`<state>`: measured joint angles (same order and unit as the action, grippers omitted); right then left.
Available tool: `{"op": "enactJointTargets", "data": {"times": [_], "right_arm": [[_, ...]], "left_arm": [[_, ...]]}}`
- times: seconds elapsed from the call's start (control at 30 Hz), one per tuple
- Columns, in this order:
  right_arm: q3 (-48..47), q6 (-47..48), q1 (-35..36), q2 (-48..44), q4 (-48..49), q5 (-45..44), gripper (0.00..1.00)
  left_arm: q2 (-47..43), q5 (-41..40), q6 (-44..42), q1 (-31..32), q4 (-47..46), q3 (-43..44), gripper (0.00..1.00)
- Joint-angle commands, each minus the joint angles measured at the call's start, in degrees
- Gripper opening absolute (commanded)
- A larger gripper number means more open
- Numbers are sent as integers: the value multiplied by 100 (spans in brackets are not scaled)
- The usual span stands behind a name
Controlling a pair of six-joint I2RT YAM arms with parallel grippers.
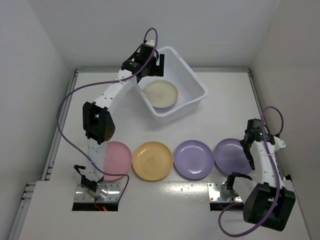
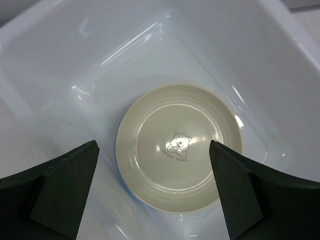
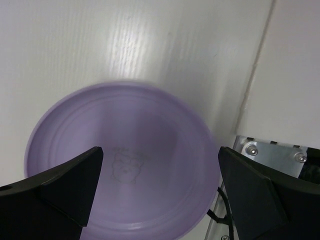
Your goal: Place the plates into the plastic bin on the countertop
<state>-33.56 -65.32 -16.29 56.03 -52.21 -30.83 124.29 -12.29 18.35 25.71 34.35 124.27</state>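
My right gripper first lowers and turns next to reach the purple plate's rim by the wall [image 3: 142, 87]: one finger hangs over the plate, one at its rim.
The white plastic bin [image 1: 200, 88] stands at the back of the countertop [image 1: 225, 105]. A cream plate [image 1: 160, 92] lies flat in it, on top of a light blue plate whose edge [image 1: 163, 107] peeks out. My left gripper [image 1: 152, 61] hangs open above the bin. In the left wrist view its jaws [image 2: 153, 150] stand wide apart over the cream plate [image 2: 180, 150], holding nothing. Pink [image 1: 116, 160], yellow [image 1: 152, 160] and two purple plates [image 1: 193, 159] [image 1: 229, 155] lie in a row near the front. My right gripper [image 1: 247, 152] is open above the right purple plate [image 3: 125, 165].
White walls close in the countertop on the left, back and right. Two metal mounting plates [image 1: 97, 192] [image 1: 220, 191] sit at the near edge; the right one [image 3: 272, 150] lies close to the purple plate. A purple cable loops from each arm.
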Motion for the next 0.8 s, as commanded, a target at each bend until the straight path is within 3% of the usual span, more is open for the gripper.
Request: {"op": "enactJointTargets", "data": {"times": [0.0, 0.13, 0.23, 0.37, 0.43, 0.77], "right_arm": [[68, -631, -233, -75, -70, -896, 99], [244, -876, -418, -57, 272, -969, 99], [761, -737, -654, 57, 1079, -233, 99], [763, -272, -840, 171, 1537, 68, 96], [816, -157, -910, 171, 1599, 217, 81], [447, 986, -1367, 1208, 1951, 622, 86]], "left_arm": [[-608, 113, -156, -110, 37, 326, 99], [-660, -9, -156, -215, 90, 257, 99], [-660, -79, -156, -216, 90, 256, 99], [-660, -194, -156, -269, 90, 203, 99], [-660, -194, -156, -321, 90, 203, 99], [-906, -589, -156, -435, 142, 142, 99]]}}
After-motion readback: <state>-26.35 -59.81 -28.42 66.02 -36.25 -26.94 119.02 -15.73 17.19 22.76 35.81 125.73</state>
